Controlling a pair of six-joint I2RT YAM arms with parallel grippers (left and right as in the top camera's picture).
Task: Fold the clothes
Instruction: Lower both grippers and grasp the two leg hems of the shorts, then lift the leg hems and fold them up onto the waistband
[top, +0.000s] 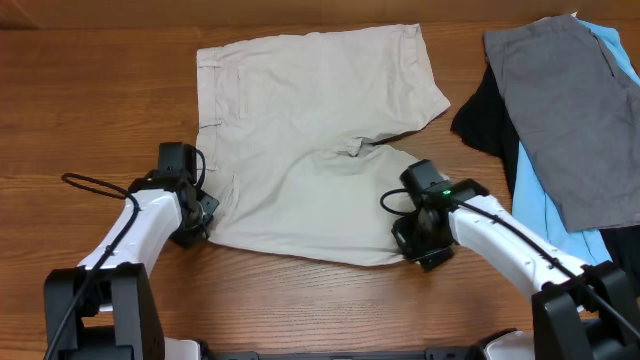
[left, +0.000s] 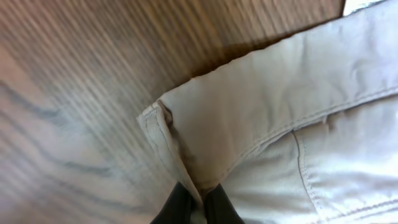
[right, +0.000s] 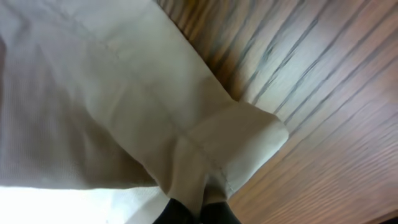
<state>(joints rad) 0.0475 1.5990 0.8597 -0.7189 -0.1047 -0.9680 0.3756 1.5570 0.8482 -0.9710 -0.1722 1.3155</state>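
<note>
The near leg is lying spread flat, so I next need to move its corner up and outward with my right gripper, then down over the back leg's hem (top: 424, 75), and let go of it.
The beige khaki shorts (top: 310, 130) lie flat in the middle of the wooden table, waistband to the left, one leg at the back and one at the front. My left gripper (top: 193, 222) is shut on the front waistband corner (left: 163, 118). My right gripper (top: 418, 240) is shut on the hem corner (right: 249, 140) of the near leg. Both corners are pinched between black fingers, close to the table. Grey (top: 570, 110), light-blue (top: 540, 210) and black (top: 485, 120) garments lie piled at the right.
The garment pile covers the table's right side up to the edge. Bare wood (top: 90, 110) lies left of the shorts and along the front edge between the two arms. A black cable (top: 95, 185) loops by the left arm.
</note>
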